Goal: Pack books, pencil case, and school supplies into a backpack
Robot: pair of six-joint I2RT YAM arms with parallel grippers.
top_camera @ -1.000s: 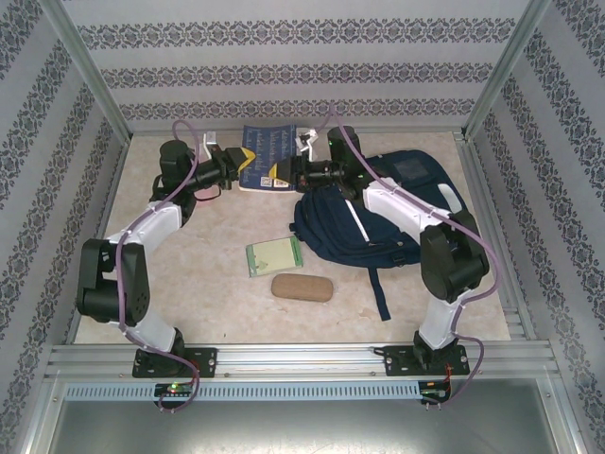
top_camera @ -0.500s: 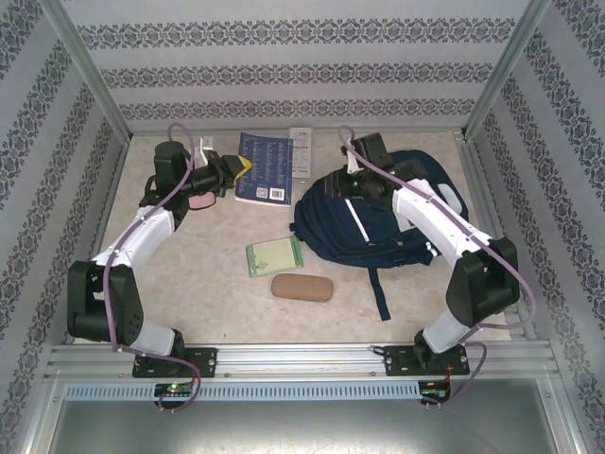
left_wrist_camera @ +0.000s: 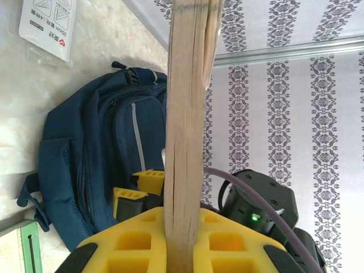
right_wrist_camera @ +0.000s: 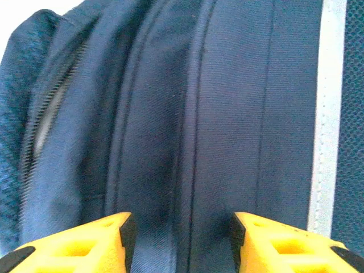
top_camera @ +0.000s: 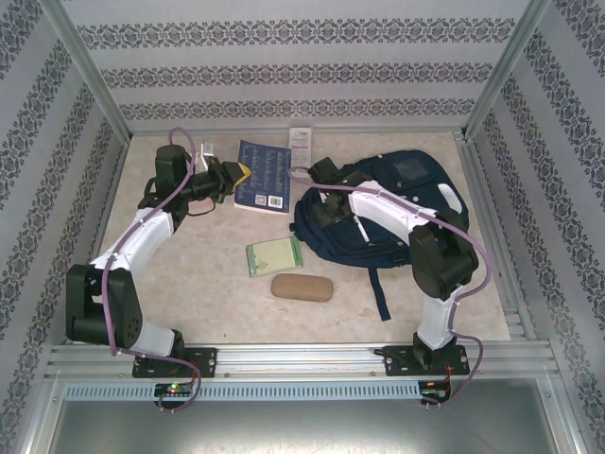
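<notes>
The backpack's parted zip point(top_camera: 315, 225) point(left_wrist_camera: 85, 182) is on the far side of the held book from my left gripper. My left gripper needs to carry the book across to that gap next and let go of it inside.
My left gripper point(top_camera: 240, 177) is shut on a book point(top_camera: 266, 174), dark blue cover on top, held at its left edge near the back of the table. In the left wrist view the book's point(left_wrist_camera: 185, 114) pale page edges stand clamped between the yellow fingers point(left_wrist_camera: 136, 239). The navy backpack point(top_camera: 388, 213) lies at the right. My right gripper point(top_camera: 319, 213) hovers open over its left part; in the right wrist view the backpack fabric point(right_wrist_camera: 170, 114) lies below the parted gripper point(right_wrist_camera: 181, 227). A pale green notebook point(top_camera: 274, 255) lies mid-table, with a brown pencil case point(top_camera: 302, 288) below it.
A narrow white pack point(top_camera: 301, 147) lies by the back wall, beside the book. The backpack's strap point(top_camera: 380, 293) trails toward the near edge. Patterned walls and metal posts close in the table on three sides.
My right gripper has left the book and moved over the backpack's left part. The left gripper still holds the book, shifted slightly.
</notes>
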